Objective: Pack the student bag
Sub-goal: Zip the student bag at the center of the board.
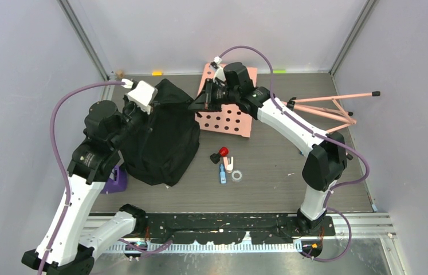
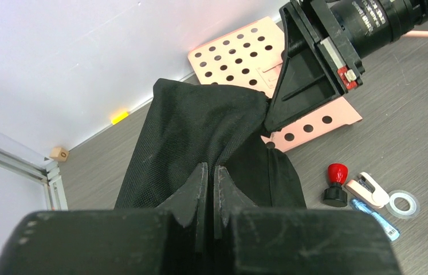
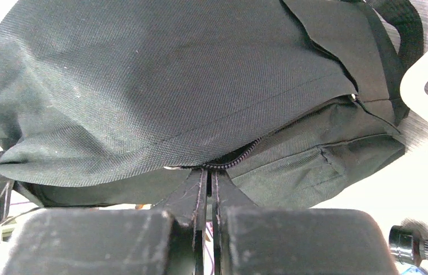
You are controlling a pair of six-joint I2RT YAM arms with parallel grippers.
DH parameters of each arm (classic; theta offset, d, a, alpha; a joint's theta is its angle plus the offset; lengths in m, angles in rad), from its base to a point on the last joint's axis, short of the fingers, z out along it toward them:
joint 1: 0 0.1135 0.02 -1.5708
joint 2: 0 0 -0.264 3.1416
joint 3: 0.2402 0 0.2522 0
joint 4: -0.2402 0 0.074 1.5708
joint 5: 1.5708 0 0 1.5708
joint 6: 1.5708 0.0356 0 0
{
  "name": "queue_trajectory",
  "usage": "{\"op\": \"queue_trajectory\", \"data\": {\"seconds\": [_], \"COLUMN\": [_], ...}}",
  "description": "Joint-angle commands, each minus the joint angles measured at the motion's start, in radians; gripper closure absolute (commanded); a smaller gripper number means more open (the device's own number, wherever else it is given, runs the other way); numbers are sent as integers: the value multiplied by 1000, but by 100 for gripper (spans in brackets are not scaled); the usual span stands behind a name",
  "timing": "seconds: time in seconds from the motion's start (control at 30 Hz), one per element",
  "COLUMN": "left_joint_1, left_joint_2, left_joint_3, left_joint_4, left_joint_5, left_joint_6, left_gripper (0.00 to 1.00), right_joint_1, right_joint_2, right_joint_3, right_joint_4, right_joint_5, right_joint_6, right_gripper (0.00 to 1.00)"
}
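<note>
The robot's right gripper will next move down along the zipper line (image 3: 240,156) toward the pink perforated board, and then it will open there.
The student bag (image 1: 163,137) is a black fabric backpack, held up off the grey table on its left half. My left gripper (image 1: 144,121) is shut on a fold of the bag's black fabric (image 2: 200,126); its fingertips (image 2: 200,175) pinch the cloth. My right gripper (image 1: 195,105) is shut on the bag's upper right edge, its fingertips (image 3: 197,177) closed at the zipper line (image 3: 240,156). The bag fills the right wrist view (image 3: 160,86). The right gripper also shows in the left wrist view (image 2: 269,121), pinching the bag's corner.
A pink perforated board (image 1: 228,117) lies behind the right gripper, and a pink tripod frame (image 1: 332,109) lies at the right. A red-topped stamp (image 1: 221,153), a white clip (image 1: 229,164), a blue tube (image 1: 222,175) and a tape ring (image 1: 237,175) lie right of the bag. A purple object (image 1: 116,180) lies under the left arm.
</note>
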Motion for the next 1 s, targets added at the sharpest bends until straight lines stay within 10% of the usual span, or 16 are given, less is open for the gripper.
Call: {"op": "queue_trajectory", "data": {"seconds": [0.0,0.97], "left_joint_1": [12,13], "left_joint_2": [-45,-51], "left_joint_3": [31,44], "left_joint_4": [112,158], "left_joint_5": [-50,-173], "left_joint_6": [10,6], "left_gripper": [100,100], "right_joint_1": [19,-99], "right_joint_2": [2,72], "right_joint_3": [-37,-234], "right_joint_4": [10,141], "right_joint_5": [111,177], "right_joint_6": [28,118], "right_gripper": [99,100]}}
